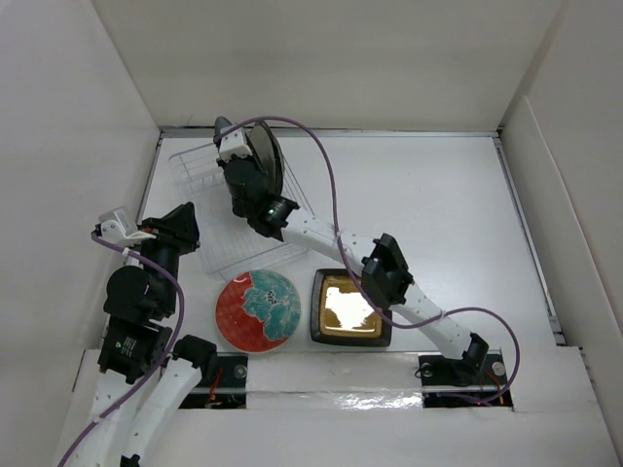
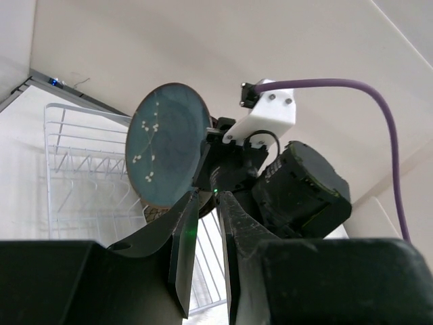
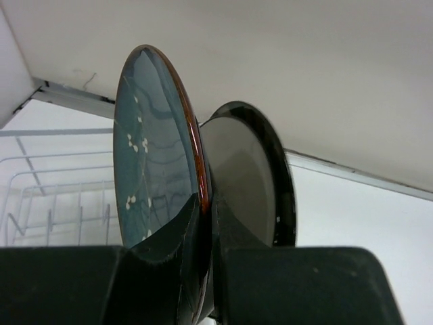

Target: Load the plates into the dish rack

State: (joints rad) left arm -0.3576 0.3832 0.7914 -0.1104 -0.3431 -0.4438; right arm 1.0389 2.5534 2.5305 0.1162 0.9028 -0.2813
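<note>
My right gripper holds the teal plate. Next it needs to move slightly away from the dark-rimmed plate, lower the teal plate into the free slots of the rack and then open.
My right gripper (image 3: 211,203) is shut on the rim of a teal plate (image 3: 152,162) with a white branch pattern, held upright over the far end of the clear dish rack (image 1: 209,195). Close behind it stands a dark-rimmed plate (image 3: 247,179), also upright. The left wrist view shows the teal plate (image 2: 168,143) face-on with the rack (image 2: 81,169) beside it. My left gripper (image 2: 211,203) is open and empty, at the rack's near left side (image 1: 185,222). A red plate with teal flowers (image 1: 258,309) and a square black-gold plate (image 1: 348,309) lie flat in front of the rack.
White walls enclose the table on the left, back and right. The rack sits near the back left corner. My right arm (image 1: 389,277) stretches diagonally across the table above the square plate, trailing a purple cable (image 1: 331,185).
</note>
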